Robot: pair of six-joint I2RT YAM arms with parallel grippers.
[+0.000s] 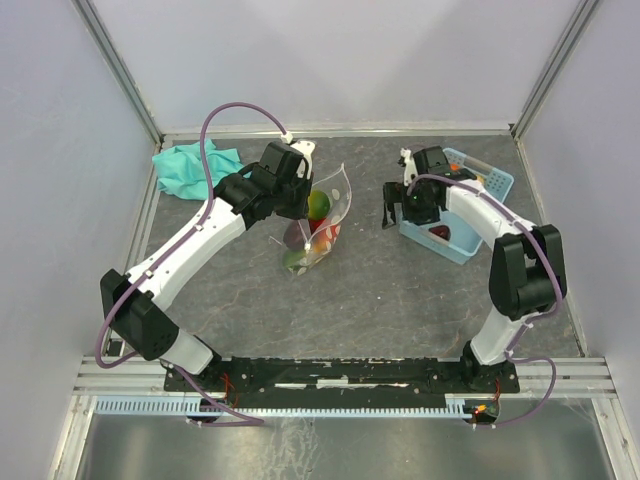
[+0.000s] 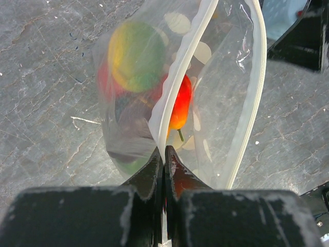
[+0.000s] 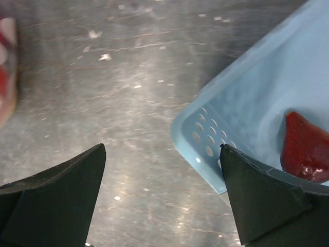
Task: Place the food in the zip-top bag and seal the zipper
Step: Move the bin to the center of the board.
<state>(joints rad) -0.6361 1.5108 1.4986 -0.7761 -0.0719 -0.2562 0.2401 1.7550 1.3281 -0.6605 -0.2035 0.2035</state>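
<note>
I will next raise my right gripper past the basket's rim and then lower it to the dark maroon fruit (image 1: 440, 232) (image 3: 307, 149).
The clear zip-top bag (image 1: 322, 225) stands open at mid-table with several toy fruits inside: a green-yellow one (image 2: 136, 56), a red-orange one (image 2: 181, 103) and darker ones lower down. My left gripper (image 2: 164, 149) is shut on the near side of the bag's whitish zip strip (image 2: 187, 62) and holds the mouth up; it also shows in the top view (image 1: 300, 200). The far strip (image 2: 254, 92) bows away, and no slider shows. My right gripper (image 3: 162, 148) is open and empty over the left corner of the light-blue basket (image 3: 226, 103). A dark maroon fruit (image 3: 306, 146) lies in the basket.
The basket (image 1: 455, 247) sits at the right of the table, under my right wrist (image 1: 415, 195). A teal cloth (image 1: 190, 168) lies at the back left. Metal frame rails run along the table's sides and back.
</note>
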